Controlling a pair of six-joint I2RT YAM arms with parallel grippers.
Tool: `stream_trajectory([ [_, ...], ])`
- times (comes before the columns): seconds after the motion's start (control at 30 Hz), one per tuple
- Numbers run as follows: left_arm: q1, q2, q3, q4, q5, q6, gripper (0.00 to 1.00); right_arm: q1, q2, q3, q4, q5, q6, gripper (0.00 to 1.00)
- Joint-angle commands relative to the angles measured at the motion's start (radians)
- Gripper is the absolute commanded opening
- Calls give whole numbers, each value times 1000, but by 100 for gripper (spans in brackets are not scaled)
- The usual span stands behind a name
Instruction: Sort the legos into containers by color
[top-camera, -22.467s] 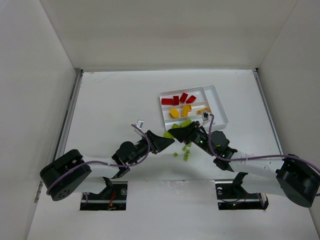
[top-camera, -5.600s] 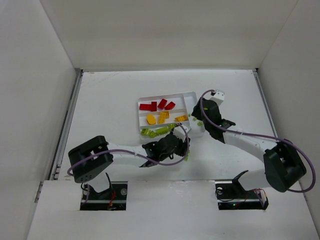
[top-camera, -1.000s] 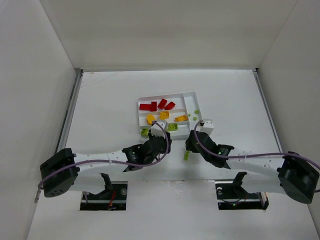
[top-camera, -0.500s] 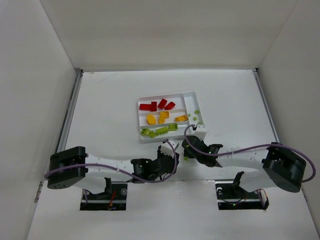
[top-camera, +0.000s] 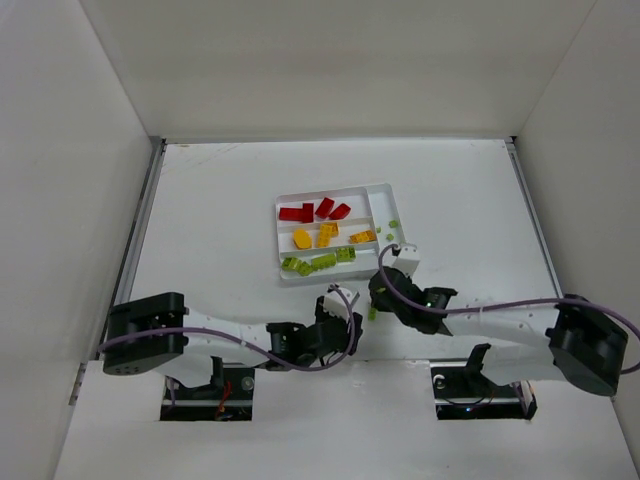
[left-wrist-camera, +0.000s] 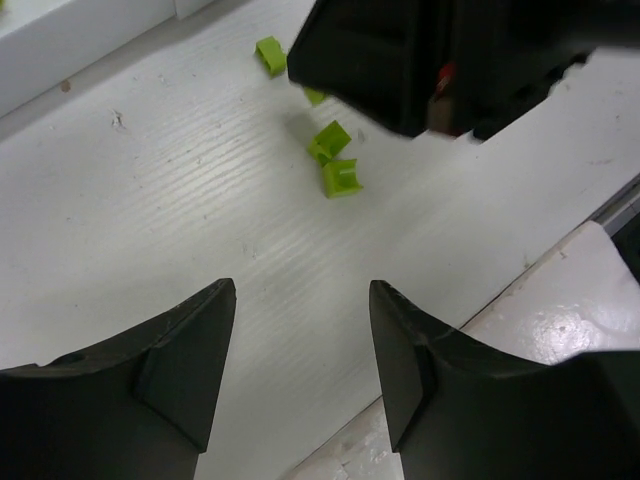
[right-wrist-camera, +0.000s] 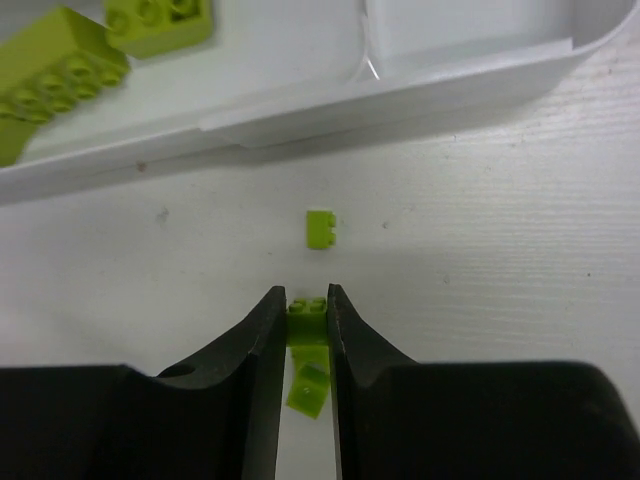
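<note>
The nearest loose cube is below my left gripper's fingers, to the right in the top view, so I will move my left gripper to that side and down onto it.
The white tray (top-camera: 385, 190) holds red bricks (top-camera: 312, 211) in its far slot, yellow-orange bricks (top-camera: 326, 236) in the middle slot and lime-green bricks (top-camera: 318, 263) in the near slot; tiny green cubes (top-camera: 393, 224) lie in the end slot. My right gripper (right-wrist-camera: 306, 308) is shut on a tiny lime-green cube (right-wrist-camera: 307, 320), just in front of the tray's near wall (right-wrist-camera: 400, 90). Another cube (right-wrist-camera: 320, 229) lies ahead of it and two (right-wrist-camera: 308, 387) lie under the fingers. My left gripper (left-wrist-camera: 298, 300) is open and empty over bare table, loose cubes (left-wrist-camera: 338, 170) beyond it.
The table's near edge (left-wrist-camera: 560, 300) runs just right of my left gripper. My right gripper's black body (left-wrist-camera: 450, 60) sits close beyond the loose cubes in the left wrist view. White enclosure walls (top-camera: 70, 150) stand on three sides.
My right gripper has closed on a tiny green cube near the tray's front edge. My left arm has pulled back toward the near edge of the table.
</note>
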Motion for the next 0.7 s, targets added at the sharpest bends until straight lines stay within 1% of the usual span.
stream_trajectory([
  [0.0,-8,47,34,41,13,-11,55,-48,-112,53,11,48,-73,19],
  [0.1,-14,103,70,58,15,0,56,-165,-133,95,44,42,-158,19],
  [0.17,-14,143,97,59,15,1,55,-243,-97,125,112,30,-214,20],
  [0.27,-17,194,132,61,15,10,55,-321,3,170,204,7,-245,21],
  [0.43,-27,258,175,69,8,27,55,-403,184,253,294,-10,-287,23],
  [0.47,-27,269,182,69,8,27,55,-415,210,265,310,-10,-291,25],
  [0.53,-27,289,196,69,7,29,54,-427,236,277,325,-15,-293,36],
  [0.6,-24,308,210,64,5,30,54,-424,230,277,330,-15,-285,47],
  [0.67,-20,323,221,61,2,32,54,-423,201,264,342,-11,-293,55],
])
